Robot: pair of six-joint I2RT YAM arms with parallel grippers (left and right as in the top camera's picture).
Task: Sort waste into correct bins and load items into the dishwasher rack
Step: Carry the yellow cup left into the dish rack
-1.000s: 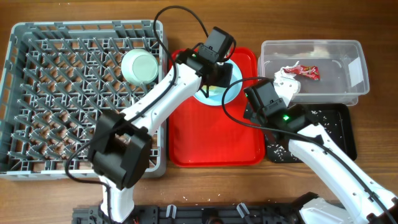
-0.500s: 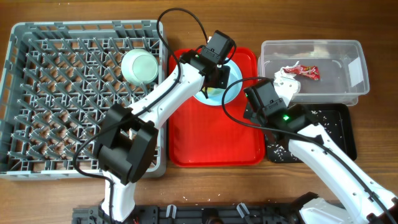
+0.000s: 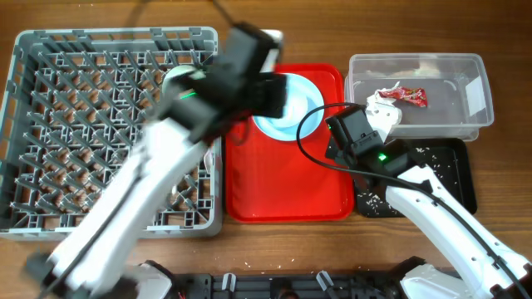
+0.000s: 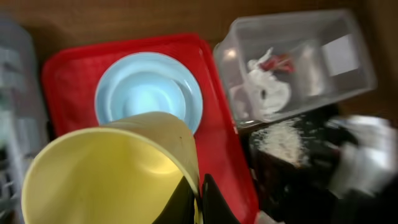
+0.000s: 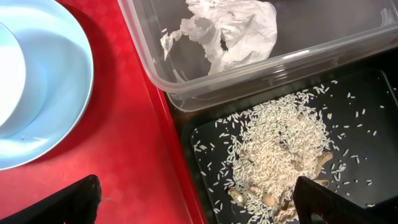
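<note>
My left gripper tilts and carries the cup (image 4: 106,174) down onto the rack's grey wires next, as they lie below it, to its left in the overhead view.
My left gripper (image 4: 198,200) is shut on the rim of the small yellow cup (image 4: 106,174) and holds it above the red tray. In the overhead view the left arm (image 3: 249,79) is blurred and hides the cup. The light blue plate (image 3: 304,93) with the pale blue bowl (image 4: 149,96) on it sits at the tray's far end. The pale green bowl (image 3: 173,80) lies in the grey dishwasher rack (image 3: 50,124). The paper wad (image 3: 384,108) and red wrapper (image 3: 412,96) lie in the clear tub (image 3: 416,58). Rice crumbs (image 5: 280,143) lie in the black tray (image 3: 455,178). My right gripper (image 5: 196,205) is open and empty over the edge between the two trays. Spoon and fork are partly in view in the grey rack.
The flat red serving tray (image 3: 283,187) lies between the rack and the bins. The clear tub overlaps the black tray's far edge. The right arm (image 3: 432,208) reaches in from the lower right across the black tray.
My left arm has risen from the plate with the yellow cup and swung left, now blurred. The plate shows more fully. The right arm has not moved.
</note>
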